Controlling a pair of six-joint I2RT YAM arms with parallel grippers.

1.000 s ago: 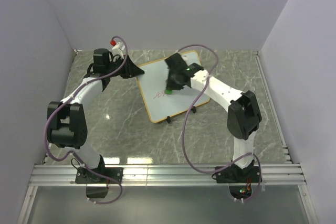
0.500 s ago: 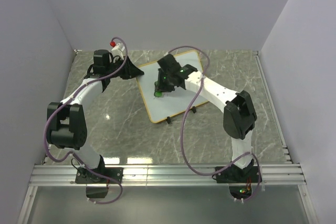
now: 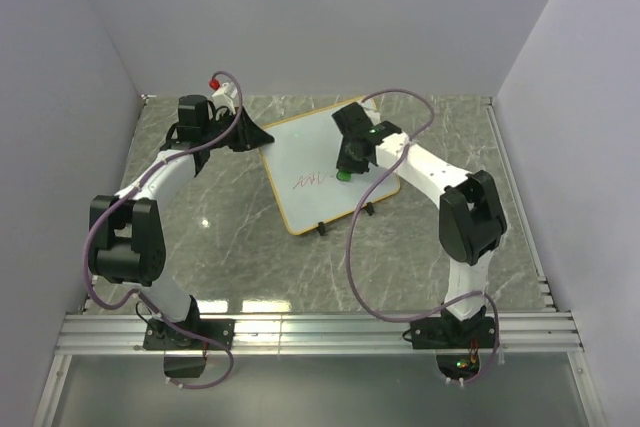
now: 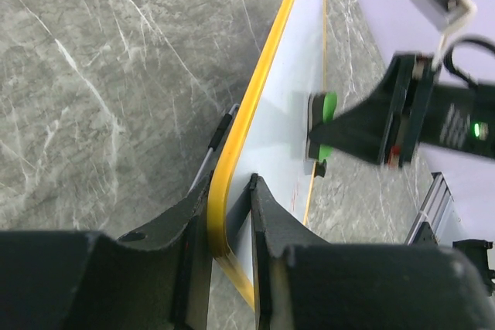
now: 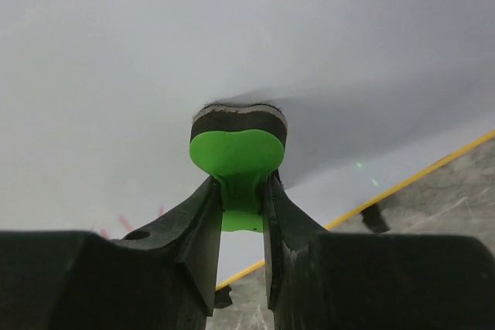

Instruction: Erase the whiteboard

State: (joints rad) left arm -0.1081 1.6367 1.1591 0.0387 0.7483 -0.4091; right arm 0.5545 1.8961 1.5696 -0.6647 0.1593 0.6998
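Note:
My right gripper should next wipe the red scribble (image 3: 308,180), then lower past the rim to let go, because bare marble is below and to its right in the top view.
The whiteboard (image 3: 325,162) lies tilted on the marble table, white with a yellow rim and two black feet. A red scribble (image 3: 308,180) shows near its left middle. My left gripper (image 3: 255,135) is shut on the board's left corner; in the left wrist view its jaws clamp the yellow rim (image 4: 224,206). My right gripper (image 3: 345,169) is shut on the small green eraser (image 5: 238,156), whose dark pad presses on the white board (image 5: 155,75). The eraser (image 4: 323,125) also shows in the left wrist view, to the right of the board's yellow rim.
Grey walls close the table on three sides. A metal rail (image 3: 320,332) runs along the near edge by the arm bases. Purple cables loop over both arms. A small red-tipped part (image 3: 216,81) sits by the left arm's wrist.
My right gripper swept the eraser left across the board, then back to the right. The red scribble, covered half a second ago, shows again. The left gripper has not moved.

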